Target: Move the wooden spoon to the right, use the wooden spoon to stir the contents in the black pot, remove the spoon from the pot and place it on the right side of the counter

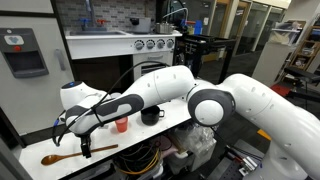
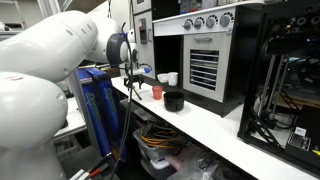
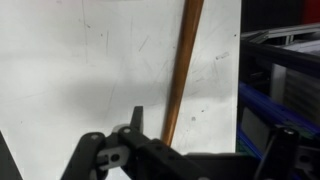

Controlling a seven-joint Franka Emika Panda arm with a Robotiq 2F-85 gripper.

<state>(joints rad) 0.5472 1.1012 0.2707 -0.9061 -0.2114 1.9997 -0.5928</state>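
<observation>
My gripper should next go down a little onto the wooden spoon's handle (image 1: 94, 151) (image 3: 174, 110) and close there, because the handle already runs between the open fingers.
The wooden spoon (image 1: 72, 155) lies flat on the white counter (image 1: 140, 137), its bowl toward the near left end. My gripper (image 1: 86, 146) hangs straight over the handle, open and touching nothing. In the wrist view the handle (image 3: 182, 70) runs between the fingers, closer to one fingertip (image 3: 136, 118), with my gripper (image 3: 208, 128) straddling it. The black pot (image 1: 151, 116) stands further along the counter, beyond a small red cup (image 1: 122, 124). The pot (image 2: 174, 101) also shows in an exterior view, past my gripper (image 2: 131, 84).
A white mug (image 2: 172, 78) stands behind the red cup (image 2: 157, 91), near a toy stove unit (image 2: 205, 60). Blue frames (image 3: 285, 90) and cables lie below the counter edge (image 2: 225, 128). My bulky white arm (image 1: 250, 110) hangs over the counter's other end.
</observation>
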